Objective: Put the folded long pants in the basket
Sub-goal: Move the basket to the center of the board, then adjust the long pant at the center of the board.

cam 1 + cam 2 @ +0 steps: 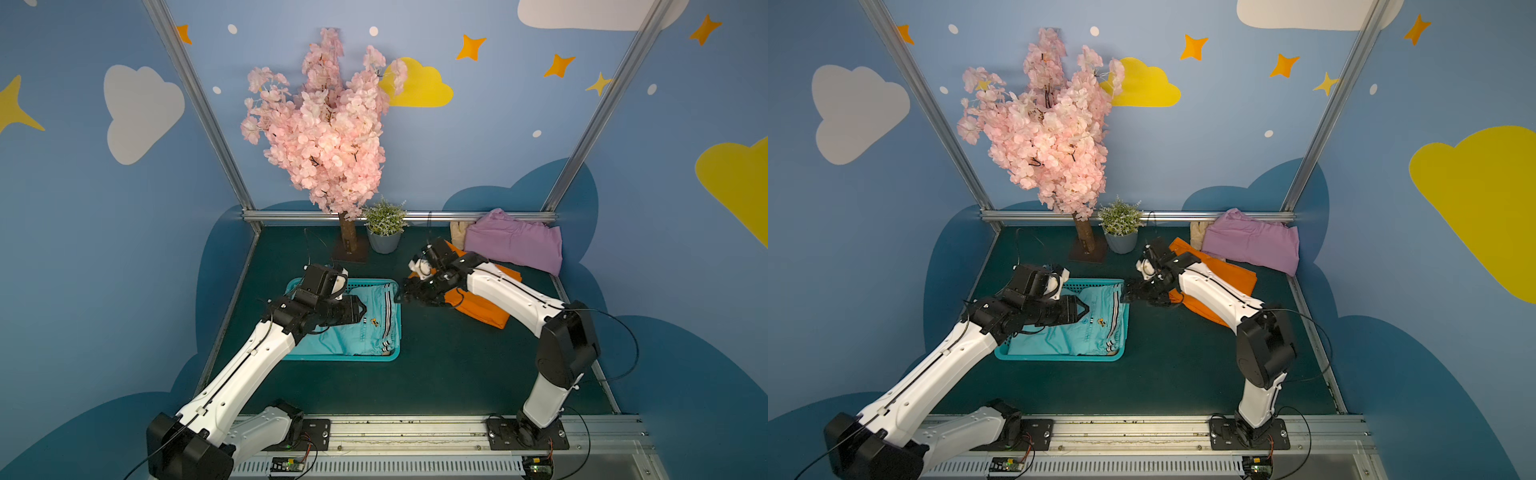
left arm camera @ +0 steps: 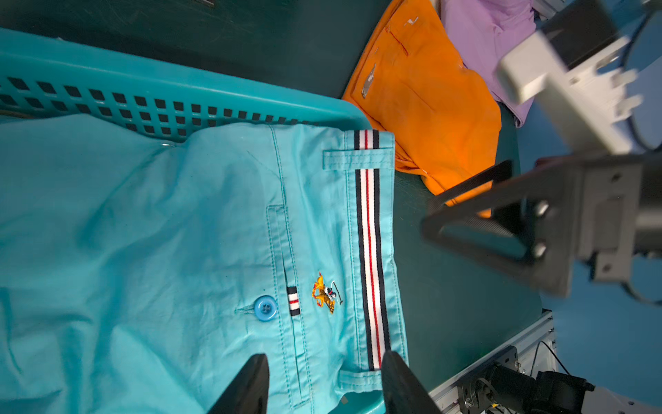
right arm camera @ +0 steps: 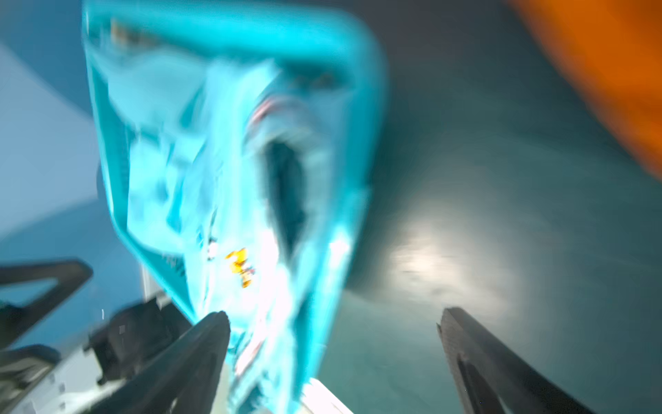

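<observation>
My right gripper is going to move outward and down to the orange folded pants (image 1: 482, 311), which are still outside the basket, and close on their corner by the basket's rim.
The teal mesh basket (image 1: 340, 357) (image 1: 1059, 357) sits left of centre on the dark green table. The light teal folded long pants (image 1: 353, 336) (image 2: 143, 233) with a striped band lie in it. Just above them hovers my left gripper (image 1: 361, 309) (image 2: 324, 372), open, with nothing between its fingers. At the basket's right rim my right gripper (image 1: 401, 297) (image 3: 333, 322) stands wide open and empty; its wrist view is blurred. Orange folded pants (image 1: 482, 311) (image 2: 422, 93) lie partly under my right arm. Lilac folded pants (image 1: 515, 247) (image 1: 1254, 245) lie at the back right.
A pink blossom tree (image 1: 324, 137) and a small potted plant (image 1: 384, 232) stand at the back centre. A cream cloth item (image 1: 457, 235) is tucked behind the lilac pants. Metal frame rails (image 1: 399, 216) bound the table.
</observation>
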